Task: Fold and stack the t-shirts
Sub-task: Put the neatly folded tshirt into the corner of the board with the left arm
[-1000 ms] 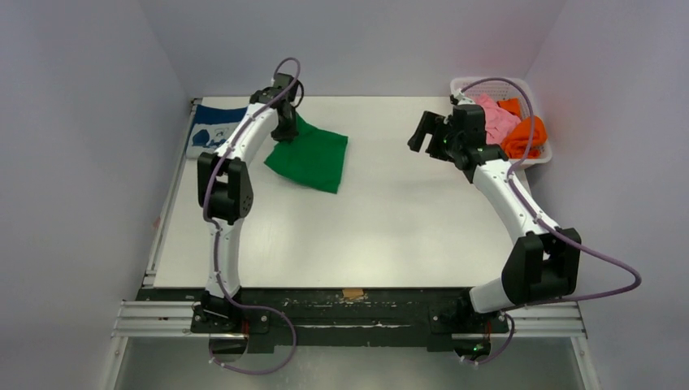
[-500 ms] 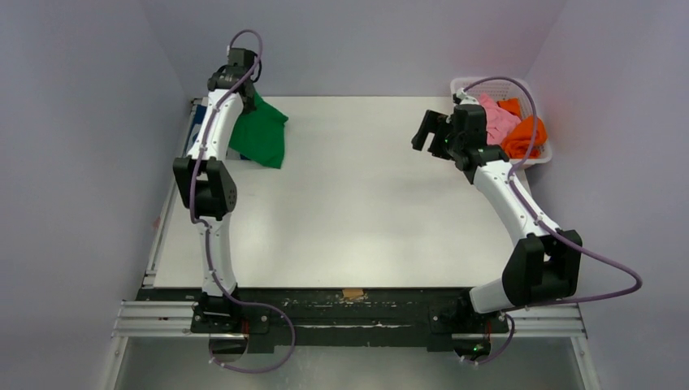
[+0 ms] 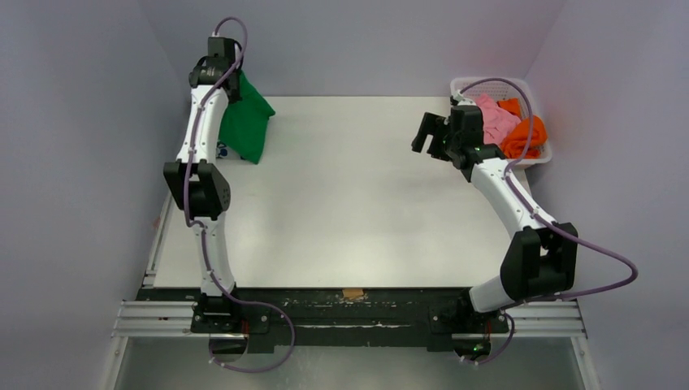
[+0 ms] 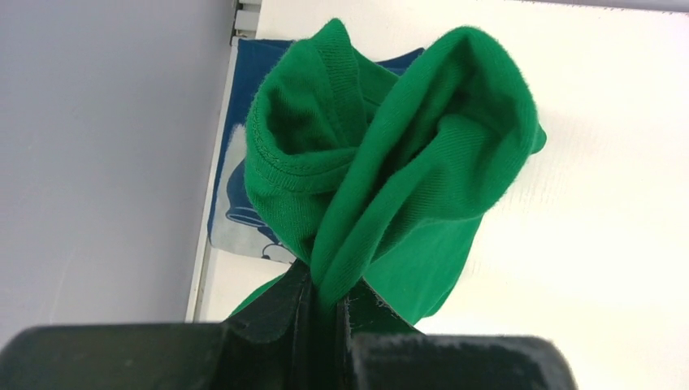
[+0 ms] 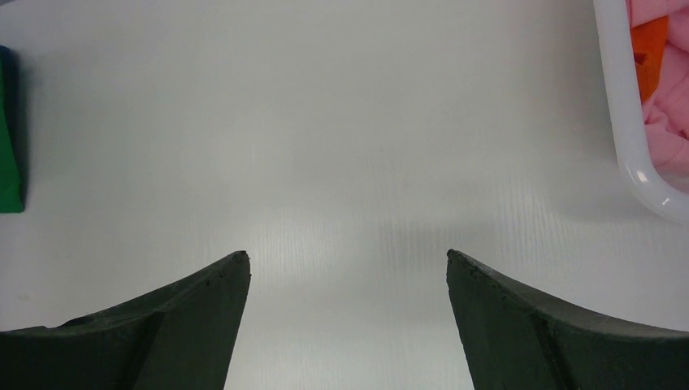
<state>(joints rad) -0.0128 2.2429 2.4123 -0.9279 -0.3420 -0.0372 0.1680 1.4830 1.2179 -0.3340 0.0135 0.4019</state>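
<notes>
My left gripper has the green t-shirt and will next move it toward the metal bar and lower it over the navy t-shirt (image 3: 222,149) (image 4: 245,153), because the navy t-shirt's side by the bar is uncovered.
My left gripper (image 3: 231,81) is shut on the folded green t-shirt (image 3: 246,120) and holds it up over the table's far left corner. In the left wrist view the green cloth (image 4: 390,162) bunches out from between the jaws (image 4: 329,292). The navy t-shirt with a white print (image 4: 244,207) lies flat on the table under it, mostly hidden; a sliver shows in the top view (image 3: 220,151). My right gripper (image 3: 428,132) is open and empty above the table, left of the basket; it also shows in the right wrist view (image 5: 348,258). Pink (image 3: 496,116) and orange (image 3: 524,135) t-shirts lie in the basket.
A white plastic basket (image 3: 465,83) stands at the table's far right corner; its rim shows in the right wrist view (image 5: 630,154). The white table (image 3: 349,211) ends at a metal rail on the left (image 3: 158,231). Grey walls close in on three sides.
My left gripper has lifted the green t-shirt off the table's middle left and carried it up and left, over the navy t-shirt. The right arm has barely moved.
</notes>
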